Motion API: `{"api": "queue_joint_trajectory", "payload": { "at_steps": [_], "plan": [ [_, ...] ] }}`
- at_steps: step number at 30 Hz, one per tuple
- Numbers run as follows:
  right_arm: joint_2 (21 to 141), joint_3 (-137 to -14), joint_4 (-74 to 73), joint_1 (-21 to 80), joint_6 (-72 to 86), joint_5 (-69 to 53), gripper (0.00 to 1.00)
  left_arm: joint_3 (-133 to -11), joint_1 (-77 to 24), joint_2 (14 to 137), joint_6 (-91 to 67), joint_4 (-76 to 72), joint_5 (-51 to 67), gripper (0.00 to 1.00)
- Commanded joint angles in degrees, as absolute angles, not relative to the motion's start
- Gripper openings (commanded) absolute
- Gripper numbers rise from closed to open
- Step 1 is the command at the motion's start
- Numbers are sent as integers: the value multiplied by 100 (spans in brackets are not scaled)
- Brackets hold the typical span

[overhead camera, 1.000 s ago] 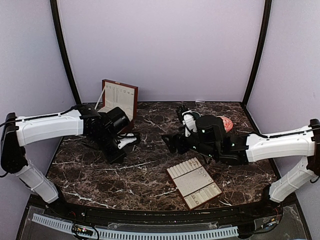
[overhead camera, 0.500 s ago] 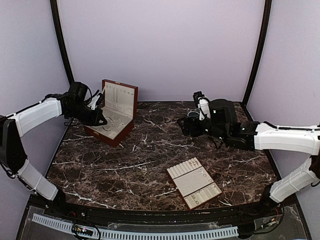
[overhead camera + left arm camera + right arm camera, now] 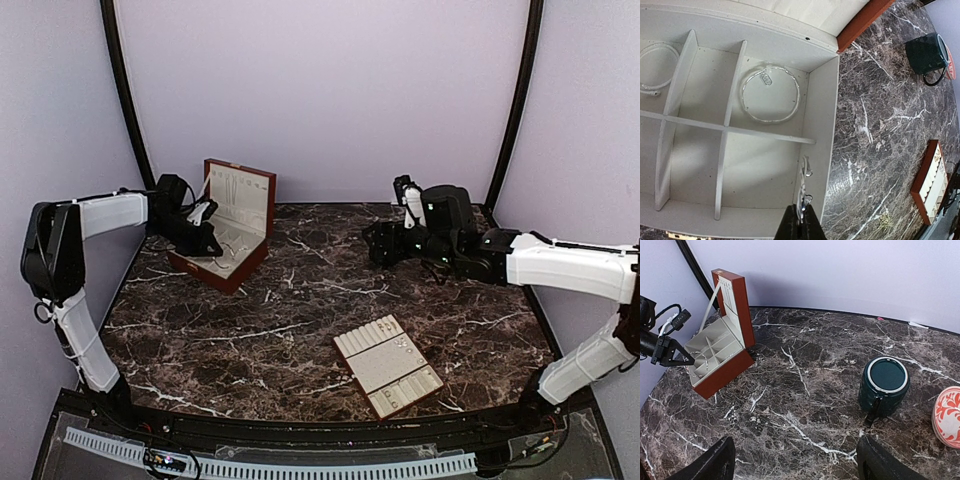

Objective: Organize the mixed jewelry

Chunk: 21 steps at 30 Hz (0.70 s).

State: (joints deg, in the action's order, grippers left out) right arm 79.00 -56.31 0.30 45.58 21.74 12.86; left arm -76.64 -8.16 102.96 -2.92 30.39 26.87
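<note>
The left gripper lowers the silvery open bangle [image 3: 808, 173] toward the middle of the near compartment [image 3: 760, 171] next, away from the side, since that compartment is empty.
The red-brown wooden box [image 3: 225, 240] stands open at the back left. My left gripper [image 3: 210, 248] hovers over it, shut on a thin silvery open bangle [image 3: 808, 173] that hangs by the right wall of a cream compartment; its black tips [image 3: 801, 210] pinch the bangle's lower end. A thin round bangle [image 3: 771, 95] lies in the compartment behind, and another bangle [image 3: 657, 67] sits further left. A small gold piece [image 3: 884, 218] lies on the marble. My right gripper [image 3: 385, 243] is open and empty above the back middle of the table [image 3: 795, 470].
The flat cream-padded tray [image 3: 388, 366] with a few small pieces sits at the front right. A dark green mug [image 3: 883, 385] and a red-and-white patterned dish [image 3: 947, 415] stand at the back right, under my right arm. The box lid stands upright.
My left arm has swung from the mid-left of the table back to the box and now hangs over its compartments. My right arm has pulled back and to the right, off the table's middle.
</note>
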Motion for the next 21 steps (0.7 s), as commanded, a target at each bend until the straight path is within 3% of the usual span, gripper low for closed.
{"api": "queue_joint_trajectory", "payload": {
  "at_steps": [1, 10, 14, 21],
  "plan": [
    [7962, -5819, 93, 4478, 2251, 1122, 84, -7844, -795, 10450, -26, 3185, 2549, 0],
    [7914, -5760, 86, 4469, 2404, 1055, 84, -7935, -779, 10919, 154, 3364, 2447, 2],
    [7848, -5690, 111, 4469, 2417, 1071, 84, -8038, -768, 11103, 235, 3383, 2379, 11],
    [7843, -5705, 137, 4473, 2487, 1003, 84, -8118, -771, 10958, 341, 3427, 2026, 42]
  ]
}}
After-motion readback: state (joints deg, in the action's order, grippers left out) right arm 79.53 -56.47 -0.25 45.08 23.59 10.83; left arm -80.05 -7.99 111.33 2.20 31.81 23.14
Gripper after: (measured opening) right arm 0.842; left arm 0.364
